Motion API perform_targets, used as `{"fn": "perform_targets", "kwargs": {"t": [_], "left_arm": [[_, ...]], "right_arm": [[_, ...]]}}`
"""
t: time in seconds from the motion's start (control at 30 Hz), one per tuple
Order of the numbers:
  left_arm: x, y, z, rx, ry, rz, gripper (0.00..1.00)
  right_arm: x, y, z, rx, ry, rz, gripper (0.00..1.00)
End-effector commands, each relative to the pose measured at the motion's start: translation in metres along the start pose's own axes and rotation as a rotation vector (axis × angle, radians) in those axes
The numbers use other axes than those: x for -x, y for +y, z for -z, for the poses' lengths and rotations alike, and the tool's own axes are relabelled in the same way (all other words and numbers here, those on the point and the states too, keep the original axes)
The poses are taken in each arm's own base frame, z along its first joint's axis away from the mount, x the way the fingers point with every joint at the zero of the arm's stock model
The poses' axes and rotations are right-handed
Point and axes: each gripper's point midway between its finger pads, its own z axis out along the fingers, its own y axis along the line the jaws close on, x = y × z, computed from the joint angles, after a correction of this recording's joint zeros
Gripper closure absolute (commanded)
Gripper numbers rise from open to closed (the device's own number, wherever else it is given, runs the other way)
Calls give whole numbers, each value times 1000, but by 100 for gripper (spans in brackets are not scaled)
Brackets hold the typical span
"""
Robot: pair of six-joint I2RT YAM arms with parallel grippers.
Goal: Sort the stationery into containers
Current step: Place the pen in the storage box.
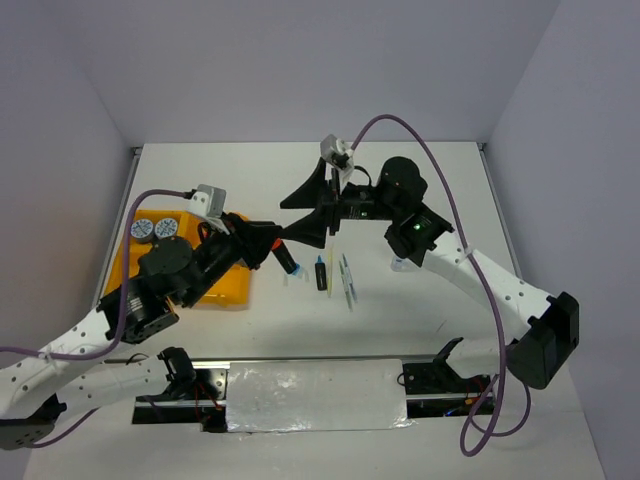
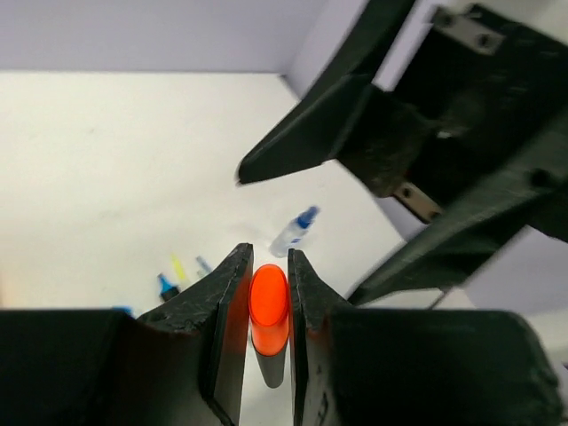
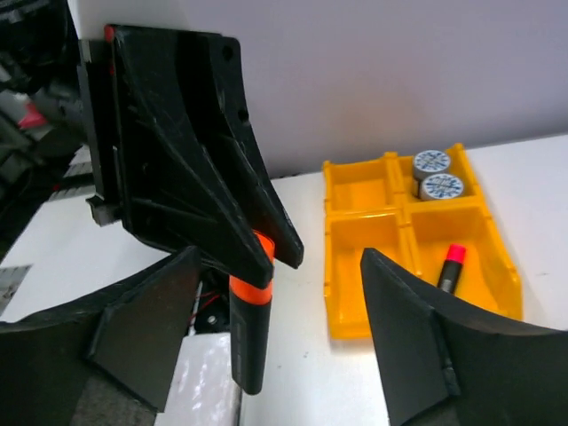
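Observation:
I will swing my left gripper over the yellow tray's section where a pink-capped marker (image 3: 451,266) already lies, then tilt its fingers down to lower the black marker.
A black marker with an orange cap (image 2: 268,300) stands pinched between the fingers of my left gripper (image 2: 268,266), which is shut on it above the table. In the right wrist view the same marker (image 3: 248,342) hangs from the left gripper's fingers (image 3: 191,191). My right gripper (image 3: 280,306) is open, its jaws wide on either side of the marker and touching nothing. The yellow tray (image 3: 342,257) holds two round tins (image 3: 437,175) and a pink-capped marker (image 3: 451,266). From above, the two grippers (image 1: 278,240) (image 1: 302,212) meet just right of the tray (image 1: 230,290).
On the table lie a blue-capped marker (image 1: 320,272), thin pale pens (image 1: 346,277), a small blue-capped bottle (image 2: 295,231) and tiny coloured squares (image 2: 177,265). A white foil-covered plate (image 1: 315,395) sits at the near edge between the arm bases.

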Motion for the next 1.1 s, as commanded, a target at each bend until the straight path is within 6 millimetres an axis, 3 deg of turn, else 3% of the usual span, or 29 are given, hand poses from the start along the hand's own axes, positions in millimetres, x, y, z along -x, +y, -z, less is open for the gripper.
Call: {"fn": "perform_targets", "kwargs": {"t": [0.0,0.03,0.1,0.13,0.2,0.23,0.27,0.3,0.33,0.37,0.4,0.5,0.6,0.63,0.67,0.9,1.07], "left_arm": [[23,22,-2,171,-86,62,100],[25,44,0,296,-115,61,100],[32,66,2,448,-161,91,100],[37,92,13,604,-191,76,100],[32,112,8,710,-202,89,100],[35,133,9,787,-222,91,100],[27,140,-3,784,-195,115,100],[26,152,-9,792,-182,134,100],[30,180,-8,858,-199,155,100],[18,191,-21,858,-159,197,100],[22,216,-18,918,-177,222,100],[7,254,-28,1000,-152,258,100],[-11,293,-28,1080,-158,283,100],[-10,298,-27,1084,-171,292,100],[-17,305,-29,1094,-158,294,100],[-36,339,-26,1174,-144,304,99],[-51,349,-21,1202,-136,315,75]], "right_arm": [[20,-10,9,-61,-120,60,18],[7,-25,15,-107,-115,36,17],[2,-35,27,-164,-132,10,15],[-9,-48,36,-223,-140,-8,15],[-6,-47,48,-272,-166,-3,13],[-16,-50,52,-307,-151,-21,12],[-15,-54,57,-347,-161,-18,12],[-11,-48,61,-357,-176,-10,12],[-18,-50,65,-383,-164,-28,12],[-18,-52,70,-415,-172,-28,12],[-22,-48,76,-434,-165,-37,12],[-28,-43,86,-479,-164,-37,11],[-38,-26,101,-501,-166,-50,10],[-47,-27,101,-505,-149,-65,6],[-42,-19,106,-502,-169,-57,5],[-64,-3,116,-487,-148,-83,3],[-79,-6,115,-489,-128,-100,3]]}}
